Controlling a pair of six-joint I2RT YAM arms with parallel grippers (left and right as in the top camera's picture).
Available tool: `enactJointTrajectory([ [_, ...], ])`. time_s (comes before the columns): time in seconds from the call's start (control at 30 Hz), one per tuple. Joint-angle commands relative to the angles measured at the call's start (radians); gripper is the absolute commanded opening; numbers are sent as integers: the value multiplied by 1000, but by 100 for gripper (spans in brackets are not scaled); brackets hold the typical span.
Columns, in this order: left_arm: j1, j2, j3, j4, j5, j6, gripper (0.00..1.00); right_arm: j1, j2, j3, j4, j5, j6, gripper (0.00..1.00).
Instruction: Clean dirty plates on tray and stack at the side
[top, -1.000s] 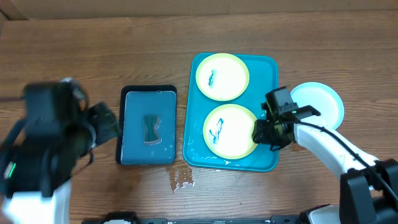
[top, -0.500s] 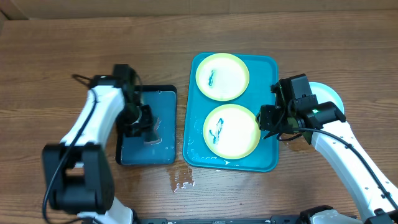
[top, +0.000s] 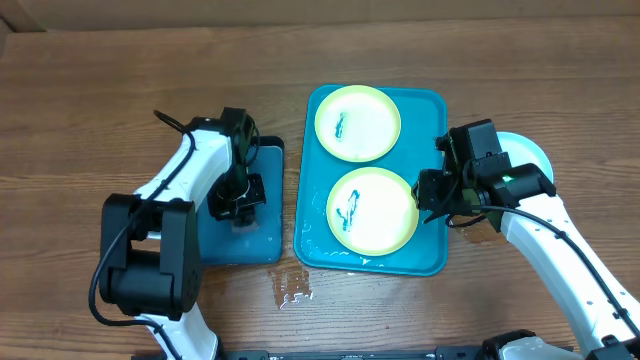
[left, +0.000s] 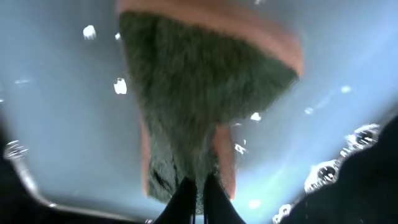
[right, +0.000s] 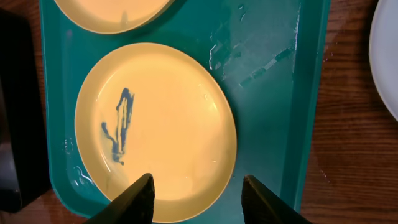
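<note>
I need to move my right gripper down next, onto the near plate's rim facing the white plate (top: 527, 165). Then I need to close on the near plate's rim, which is still below my fingers.
Two lime-rimmed plates lie in the teal tray (top: 434, 110): the far plate (top: 357, 122) and the near plate (top: 372, 210), each with a dark blue-green smear. A teal-rimmed plate (top: 527, 165) rests on the table to the right of the tray, partly under my right arm. My right gripper (top: 425, 205) hangs open at the near plate's right edge; in the right wrist view its fingers (right: 138, 198) straddle the rim of that plate (right: 155, 124). My left gripper (top: 238, 205) is shut on a sponge (left: 199, 93), green scrub side up, in the small tray.
A black-edged small tray (top: 262, 238) with a wet blue-grey mat sits to the left of the teal tray. Water drops (top: 293, 288) lie on the wooden table in front of both. The teal tray's floor (right: 267, 56) is wet too.
My left arm swung right over the small tray, came down on the sponge and shut on it. My right gripper rose and has held still over the near plate since.
</note>
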Motion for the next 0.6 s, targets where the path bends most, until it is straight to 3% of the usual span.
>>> enactJointTrajectory([
  [0.0, 13, -74, 55, -13, -90, -16, 29, -1, 6, 2, -2, 7, 0, 47],
  [0.17, 13, -68, 8, 44, -136, -16, 42, -1, 6, 2, -2, 6, 0, 47],
  [0.27, 13, -51, -79, 152, -128, -16, 43, -1, 6, 2, -2, 7, 0, 47],
  [0.33, 13, -34, -117, 202, -94, -15, 34, -1, 6, 2, -1, 7, 0, 47],
  [0.37, 13, -31, -125, 210, -79, -10, 24, -1, 6, 2, -1, 7, 0, 47],
  [0.4, 13, -28, -132, 210, -77, -9, 7, -1, 6, 2, -1, 7, 0, 47],
  [0.57, 14, -30, -90, 164, -77, -9, 4, -2, 6, 2, -9, 56, 37, 47],
])
